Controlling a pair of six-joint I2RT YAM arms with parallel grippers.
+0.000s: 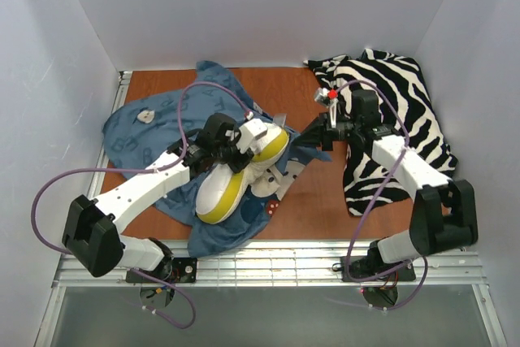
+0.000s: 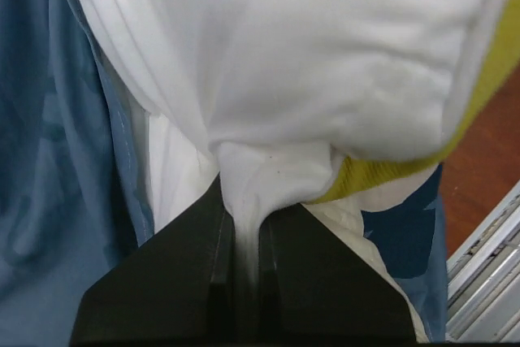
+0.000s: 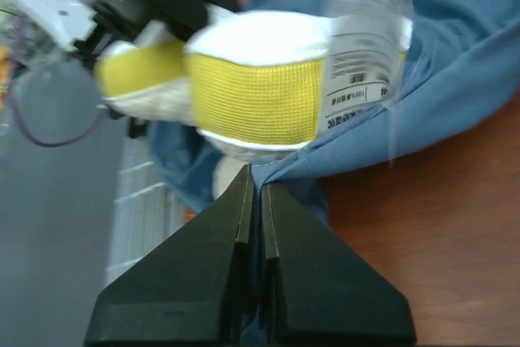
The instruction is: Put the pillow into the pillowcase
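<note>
The left gripper moves the pinched pillow outward toward the blue cloth (image 3: 455,62) beyond it next and releases there, since the pillow still bulges outside the pillowcase.
The white pillow (image 1: 230,180) with its yellow edge lies tilted on the blue pillowcase (image 1: 166,127) at the table's middle left. My left gripper (image 1: 246,142) is shut on a pinch of the pillow's white fabric (image 2: 260,176), the pillow (image 2: 309,46) bulging above the jaws. My right gripper (image 1: 318,129) is shut on the pillowcase's blue edge (image 3: 268,176), pulled toward the right. The pillow's yellow band (image 3: 252,95) and its white label (image 3: 357,79) sit just beyond the right jaws, with blue pillowcase cloth (image 3: 455,62) around it.
A black-and-white zebra-striped cloth (image 1: 390,111) lies at the back right under the right arm. Brown tabletop (image 1: 309,201) shows between the cloths. A metal rail (image 1: 325,262) runs along the near edge. White walls enclose the table.
</note>
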